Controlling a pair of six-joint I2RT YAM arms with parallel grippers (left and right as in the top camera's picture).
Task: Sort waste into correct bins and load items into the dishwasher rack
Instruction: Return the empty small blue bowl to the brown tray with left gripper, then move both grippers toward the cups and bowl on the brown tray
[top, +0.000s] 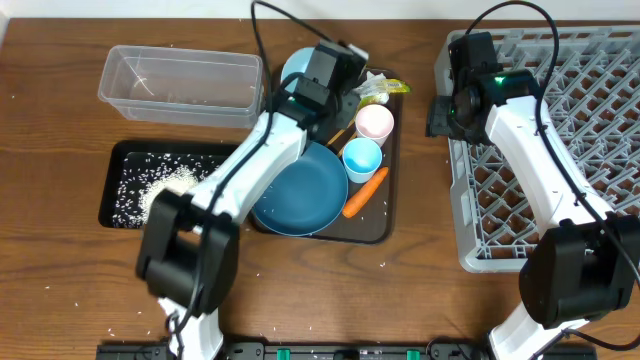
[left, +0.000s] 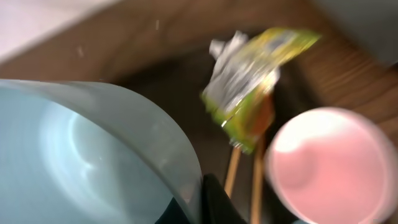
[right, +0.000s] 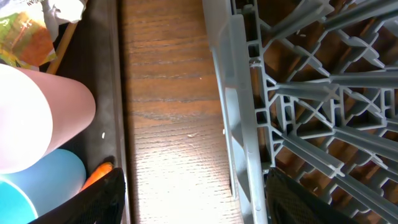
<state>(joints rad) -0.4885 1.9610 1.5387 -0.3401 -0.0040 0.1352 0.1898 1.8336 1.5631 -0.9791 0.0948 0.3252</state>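
Observation:
The bare tray beside the wrapper is clear at that spot, so my left gripper will next lower the small light-blue bowl (top: 297, 68) onto it and release its rim.
My left gripper (top: 322, 85) is shut on the rim of the small light-blue bowl (top: 297, 68) at the back of the brown serving tray (top: 385, 215). The left wrist view shows that bowl (left: 93, 162) filling the left side, its rim pinched in the gripper (left: 200, 202). Beyond it lie the yellow-green wrapper (left: 255, 74), two chopsticks (left: 233, 174) and the pink cup (left: 329, 168). The large dark-blue bowl (top: 300, 185), light-blue cup (top: 362, 158) and carrot (top: 365, 192) also sit on the tray. My right gripper (top: 445, 110) hangs open and empty by the dishwasher rack's (top: 560, 150) left wall.
The clear tub (top: 180, 80) stands at the back left. In front of it, the black tray (top: 125, 160) holds a heap of rice (top: 165, 188). Stray grains dot the table. Below the right gripper (right: 193, 205) is bare wood between the serving tray edge (right: 115, 93) and the rack wall (right: 239, 93).

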